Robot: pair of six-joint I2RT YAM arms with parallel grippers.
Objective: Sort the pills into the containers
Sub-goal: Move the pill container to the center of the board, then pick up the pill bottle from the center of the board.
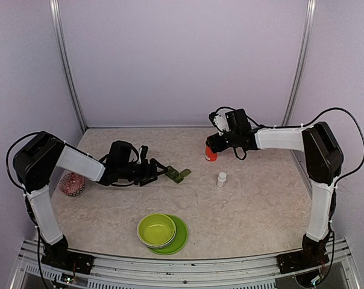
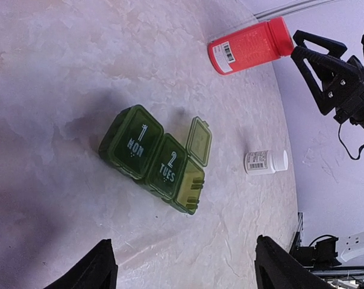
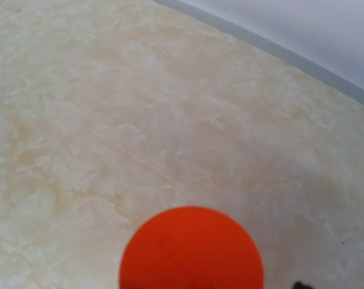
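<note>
The orange-red bottle comes next: my right gripper moves slightly away from my base over it, then lowers around its cap.
The containers are a dark green strip box lying on the table, marked MON and TUES, with the third lid flipped open. In the top view the containers lie just right of my left gripper. My left gripper is open and empty, a short way from the box. The orange-red bottle stands upright under my right gripper. In the left wrist view my right gripper is spread open just beyond the bottle's cap. The cap fills the bottom of the right wrist view. No pills are in view.
A small white bottle stands right of the box, also the white bottle in the left wrist view. A lime-green bowl on its plate sits near the front. A reddish netted object lies at the far left.
</note>
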